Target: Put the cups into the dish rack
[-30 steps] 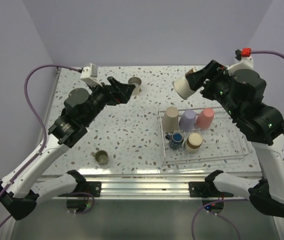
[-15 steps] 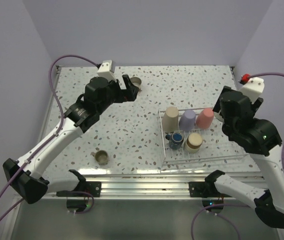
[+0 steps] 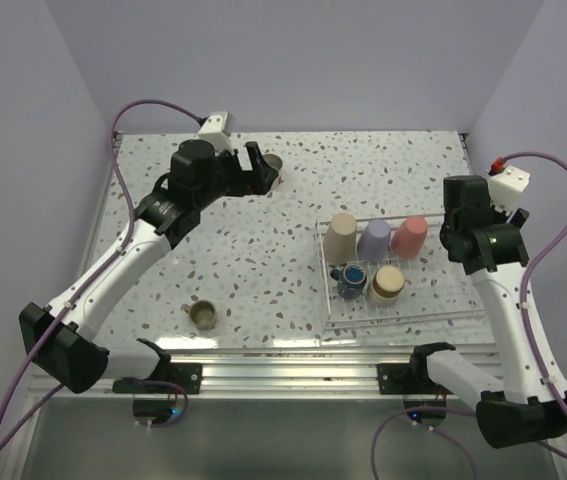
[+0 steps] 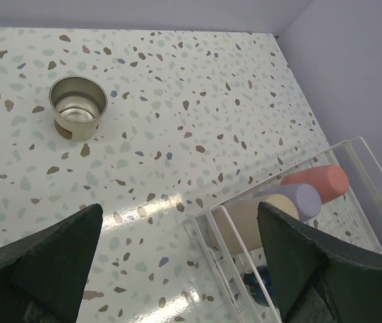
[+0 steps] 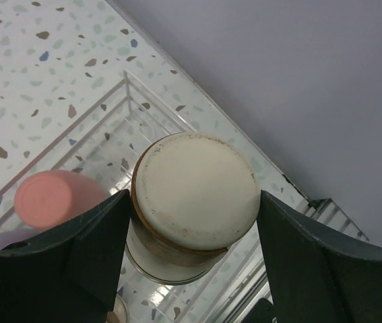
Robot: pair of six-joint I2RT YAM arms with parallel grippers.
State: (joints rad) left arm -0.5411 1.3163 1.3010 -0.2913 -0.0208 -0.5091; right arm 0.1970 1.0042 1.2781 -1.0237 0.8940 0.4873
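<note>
The rack's far corner [image 3: 438,244] [image 5: 119,142] beside the coral-red cup is empty, so my right gripper will move down into it next and let go of the cream cup.
The wire dish rack [image 3: 433,300] holds upturned beige [image 3: 341,238], lavender [image 3: 374,240] and coral-red [image 3: 409,236] cups, a small dark mug [image 3: 351,278] and a cream cup [image 3: 388,282]. My right gripper [image 5: 194,222] is shut on a cream cup with a brown band [image 5: 197,185], held bottom-up above the rack's right part [image 5: 130,101], beside the coral-red cup [image 5: 49,198]. My left gripper [image 4: 177,269] is open and empty above the table, with a steel cup [image 4: 77,108] standing upright beyond it. A second steel cup [image 3: 203,314] stands near the front left.
The rack's near corner [image 4: 342,145] with the lying-looking cups shows at the right of the left wrist view. The lavender side wall rises just right of the rack. The table's back wall is close behind the far steel cup [image 3: 270,163].
My right arm has swung down and to the right, carrying its cup from high over the table to above the rack's right part. My left arm has stretched out towards the far steel cup.
</note>
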